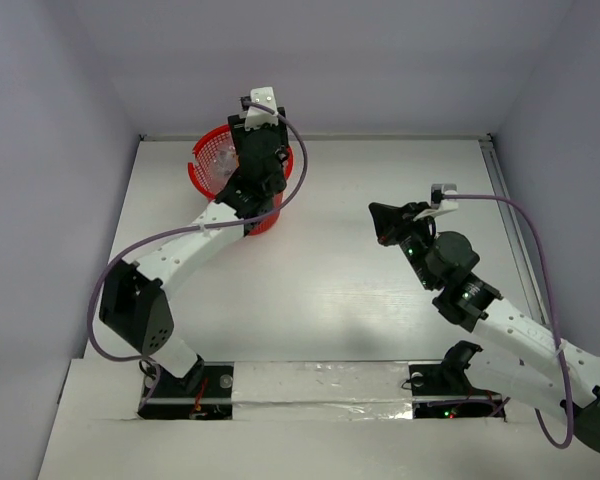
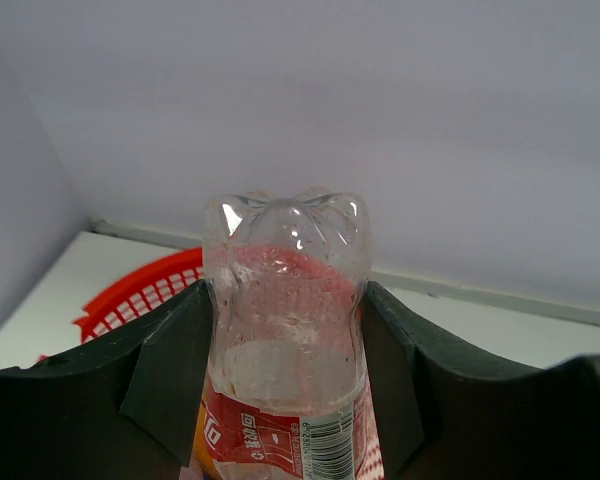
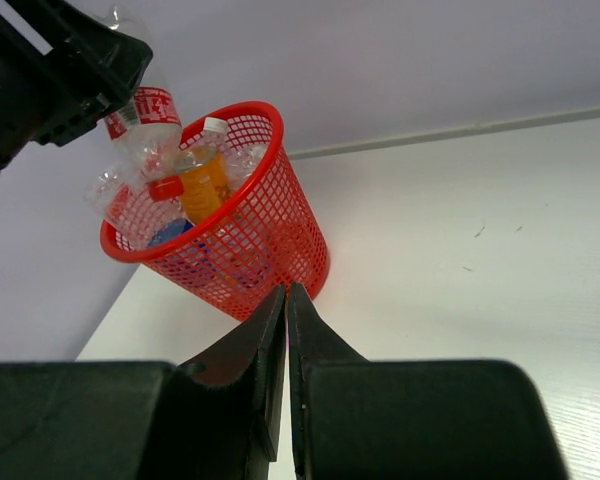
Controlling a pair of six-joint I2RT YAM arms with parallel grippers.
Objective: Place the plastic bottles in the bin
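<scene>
The bin's opening [image 1: 223, 167] is below, and the clear bottle still sticks out above the bin's rim. My left gripper will next lower the bottle down among the others and release it.
The red mesh bin [image 1: 199, 176] stands at the far left of the table. My left gripper [image 1: 253, 140] hangs over it, shut on a clear bottle with a red-white label [image 2: 285, 330], base pointing up. In the right wrist view that bottle [image 3: 145, 122] sits tilted at the bin's rim [image 3: 270, 120]. Inside the bin are an orange bottle [image 3: 202, 185], a red cap [image 3: 165, 188], a blue-labelled one [image 3: 170, 232] and clear ones. My right gripper [image 1: 385, 222] is shut and empty, raised right of the bin; its fingertips [image 3: 286, 300] point at it.
The bin's rim [image 2: 130, 295] shows below my left fingers. The grey back wall stands just behind the bin, the left wall close beside it. A metal rail [image 1: 505, 200] runs along the table's right edge. No loose bottles show on the white tabletop [image 1: 350, 290].
</scene>
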